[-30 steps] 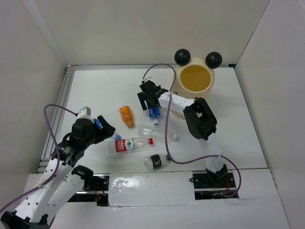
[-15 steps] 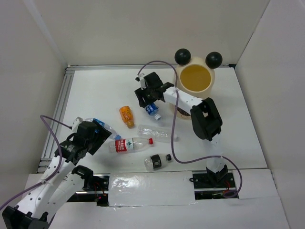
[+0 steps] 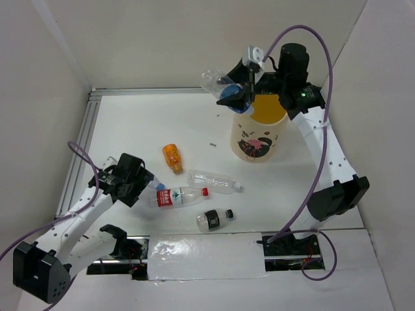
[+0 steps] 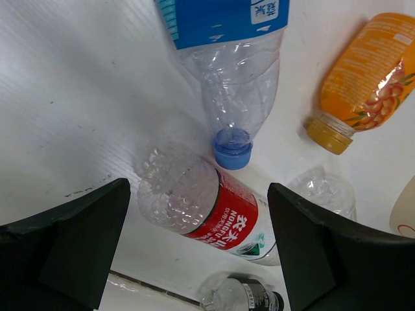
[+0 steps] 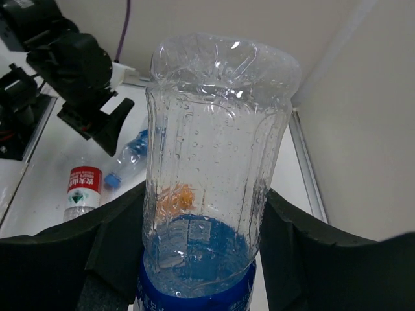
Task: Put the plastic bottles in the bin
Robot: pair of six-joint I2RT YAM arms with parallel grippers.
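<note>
My right gripper shifts right in the top view and down next, then releases the bottle, since the bin's opening [image 3: 268, 110] lies below it and that way.
My right gripper [image 3: 237, 97] is shut on a clear bottle with a blue label [image 3: 224, 86], held tilted in the air over the left rim of the bin [image 3: 258, 139]. In the right wrist view that bottle [image 5: 214, 162] fills the gap between the fingers of the right gripper [image 5: 201, 259]. My left gripper [image 3: 137, 186] stands open low over the table. Between its fingers the left wrist view shows the base of a red-label bottle [image 4: 207, 217], with the left gripper [image 4: 198, 256] empty. A second blue-label bottle [image 4: 227, 52] lies just ahead, its cap [image 4: 232, 148] touching the red-label one.
A short orange bottle [image 3: 172, 157], a plain clear bottle [image 3: 214, 181] and a black-label bottle [image 3: 211, 220] lie on the white table. The red-label bottle [image 3: 178, 195] lies right of the left gripper. A metal rail [image 3: 78, 152] runs along the left wall.
My right arm has lifted the blue-label bottle from mid-table up to the bin's rim. The left arm has settled lower, its jaws a little wider.
</note>
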